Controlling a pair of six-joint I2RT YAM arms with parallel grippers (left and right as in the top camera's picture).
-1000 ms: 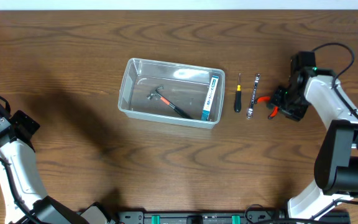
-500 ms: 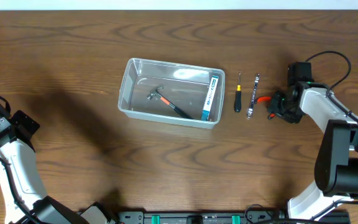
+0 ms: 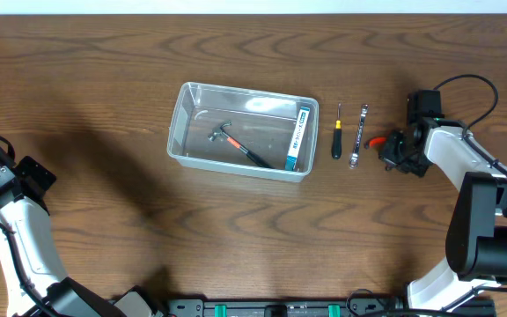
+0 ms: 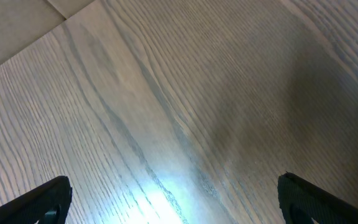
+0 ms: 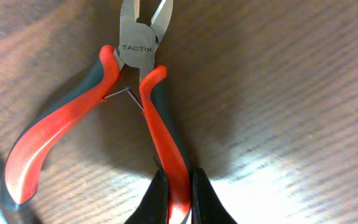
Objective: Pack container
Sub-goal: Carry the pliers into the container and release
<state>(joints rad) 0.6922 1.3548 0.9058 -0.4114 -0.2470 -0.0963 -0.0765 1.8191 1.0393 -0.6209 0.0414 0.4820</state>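
The pliers go up over the wrench (image 3: 359,136) and screwdriver in my right gripper next, then down for release on the container's bare bottom beside the hammer (image 3: 233,143).
The clear plastic container (image 3: 186,123) stands at mid-table and holds a small hammer (image 3: 233,143) and a blue-and-white box (image 3: 299,137). To its right lie a black-handled screwdriver (image 3: 337,139) and a metal wrench (image 3: 359,136). Red-and-grey pliers (image 5: 133,48) lie flat on the wood right of the wrench, their red handle (image 3: 375,141) showing in the overhead view. My right gripper (image 5: 178,182) is shut on one pliers handle, pinched between both fingers; from above the right gripper (image 3: 394,151) sits low over the tool. My left gripper (image 4: 179,202) stands open over bare wood, far left.
The left arm (image 3: 7,185) rests by the table's left edge. The right arm (image 3: 451,154) reaches in from the right with a cable (image 3: 469,84) looping above it. Bare wood surrounds the container on all sides.
The right gripper's fingers have shut on a pliers handle, and the wrist has shifted slightly. The left arm and the container have not moved.
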